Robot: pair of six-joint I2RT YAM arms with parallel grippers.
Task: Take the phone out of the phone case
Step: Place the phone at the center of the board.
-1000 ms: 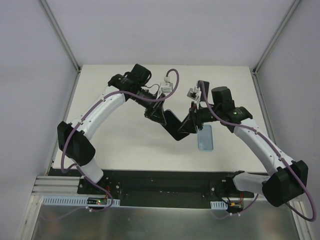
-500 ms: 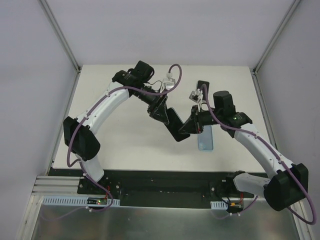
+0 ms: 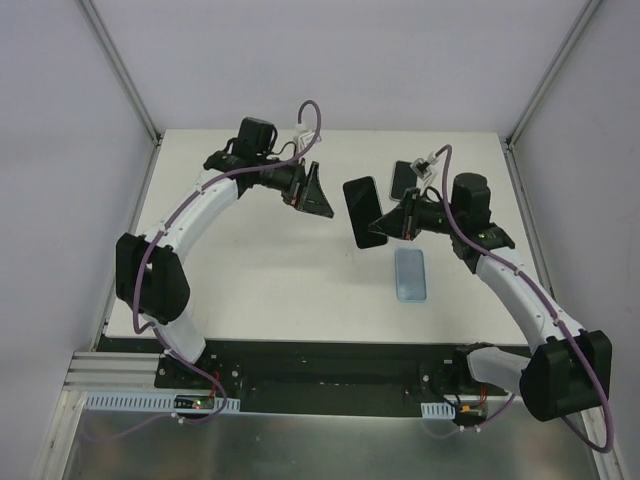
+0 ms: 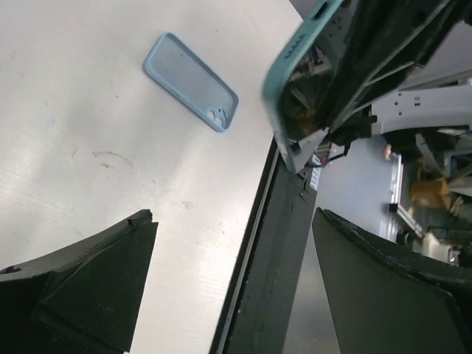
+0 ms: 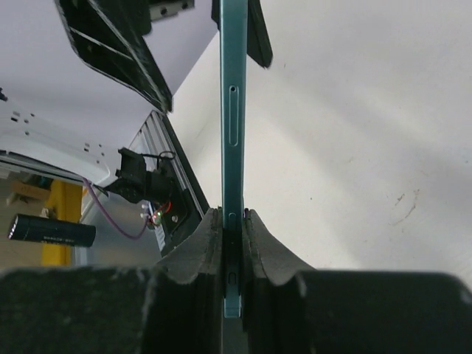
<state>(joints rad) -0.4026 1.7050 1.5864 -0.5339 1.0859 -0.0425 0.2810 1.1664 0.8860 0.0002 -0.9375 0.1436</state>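
My right gripper will move down and back and let go of the phone on the bare tabletop beside the light blue phone case [image 3: 410,273], because that case is already empty.
The phone [image 3: 364,211], black-screened with a teal edge, hangs in the air over the middle of the table. My right gripper [image 3: 397,221] is shut on its right end. In the right wrist view the phone's thin teal edge [image 5: 234,110] runs straight up from between the closed fingers of that gripper [image 5: 232,215]. The light blue phone case [image 3: 410,273] lies flat and empty on the table below it, also seen in the left wrist view [image 4: 190,81]. My left gripper [image 3: 313,190] is open, to the left of the phone and apart from it, with nothing between its fingers [image 4: 96,287].
A second dark phone [image 3: 403,178] lies on the table behind the right gripper. The table's front edge with its black rail [image 4: 274,243] runs under the left gripper's view. White enclosure walls stand on three sides.
The left gripper opened, let go of the phone and drew back to the left. The right gripper closed on the phone and carried it up and towards the back.
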